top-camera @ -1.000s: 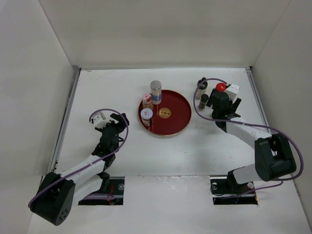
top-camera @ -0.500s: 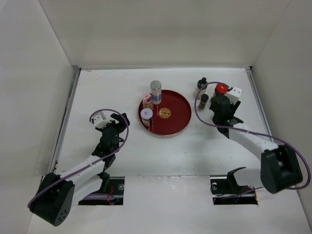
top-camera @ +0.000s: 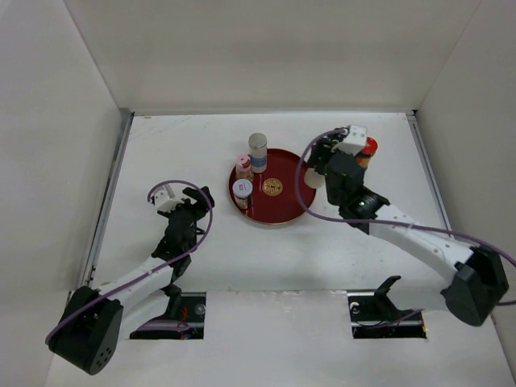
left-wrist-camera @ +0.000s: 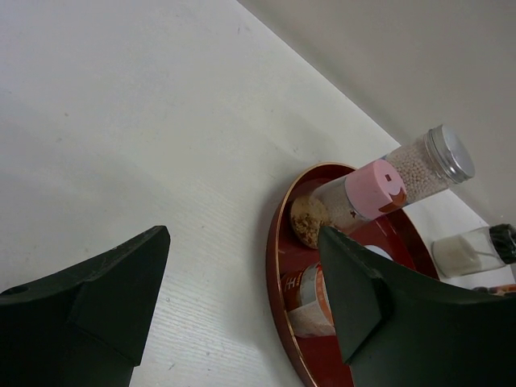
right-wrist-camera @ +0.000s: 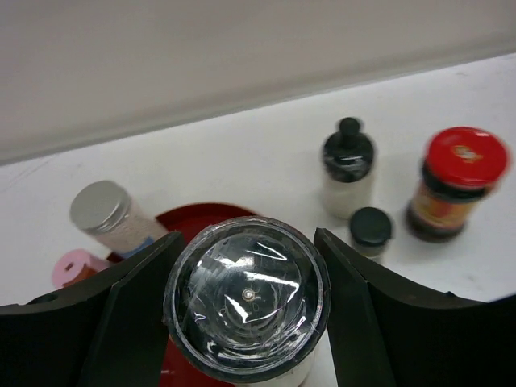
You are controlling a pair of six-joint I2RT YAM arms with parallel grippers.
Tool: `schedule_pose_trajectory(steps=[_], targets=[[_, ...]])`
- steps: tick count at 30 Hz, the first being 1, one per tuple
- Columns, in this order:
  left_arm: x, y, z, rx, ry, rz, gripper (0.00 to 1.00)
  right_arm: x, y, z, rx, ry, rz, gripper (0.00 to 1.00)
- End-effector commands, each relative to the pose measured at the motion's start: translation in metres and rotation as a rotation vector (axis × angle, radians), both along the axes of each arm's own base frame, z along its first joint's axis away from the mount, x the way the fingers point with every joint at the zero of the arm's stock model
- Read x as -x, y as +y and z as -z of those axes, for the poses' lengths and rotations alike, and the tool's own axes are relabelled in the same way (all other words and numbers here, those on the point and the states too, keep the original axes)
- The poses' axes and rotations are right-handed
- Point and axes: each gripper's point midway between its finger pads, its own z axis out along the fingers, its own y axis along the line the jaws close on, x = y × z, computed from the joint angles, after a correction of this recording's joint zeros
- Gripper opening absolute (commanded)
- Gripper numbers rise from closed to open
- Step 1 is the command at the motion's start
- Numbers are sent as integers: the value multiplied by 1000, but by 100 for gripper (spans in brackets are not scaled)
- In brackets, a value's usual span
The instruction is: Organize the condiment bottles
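Note:
I need to move my right gripper to the left in the top view and go down there to let go, because the bare bottom of the tray shows beside the pink-capped jar [top-camera: 243,164].
My right gripper [top-camera: 316,167] [right-wrist-camera: 246,310] is shut on a clear-lidded jar [right-wrist-camera: 246,300] and holds it over the right rim of the red tray [top-camera: 292,211]. In the tray stand a silver-capped jar [top-camera: 257,149], a pink-capped jar [top-camera: 243,164] and a white-capped jar [top-camera: 242,192]. The right wrist view shows a black-topped bottle [right-wrist-camera: 347,165], a small black-capped jar [right-wrist-camera: 371,228] and a red-capped jar [right-wrist-camera: 458,181] on the table beyond. My left gripper [top-camera: 192,203] [left-wrist-camera: 242,298] is open and empty, left of the tray [left-wrist-camera: 278,266].
White walls enclose the table on the left, back and right. The red-capped jar [top-camera: 368,147] stands at the back right, half hidden behind my right wrist. The right arm's cable loops over the tray's right side.
My right gripper has swung left from the back-right bottles to the tray's right rim, carrying the clear-lidded jar. The left arm has not moved.

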Motion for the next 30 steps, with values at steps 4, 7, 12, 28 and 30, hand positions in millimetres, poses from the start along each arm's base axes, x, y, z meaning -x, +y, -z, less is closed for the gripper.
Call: schedule_pose_trajectory(steps=[4, 7, 12, 28, 30], targets=[[-1, 5, -17, 37, -66, -18, 73, -33, 114, -16, -98, -62, -265, 56], [-1, 4, -18, 39, -69, -11, 73, -42, 151, 1, -53, -46, -311, 56], [-2, 3, -16, 36, -61, -8, 73, -53, 184, 27, 22, -38, -340, 58], [-2, 4, -16, 37, -62, -11, 73, -44, 192, 68, 26, 47, -349, 99], [-3, 5, -16, 36, -59, -12, 73, -38, 181, 37, -7, 1, -356, 100]])
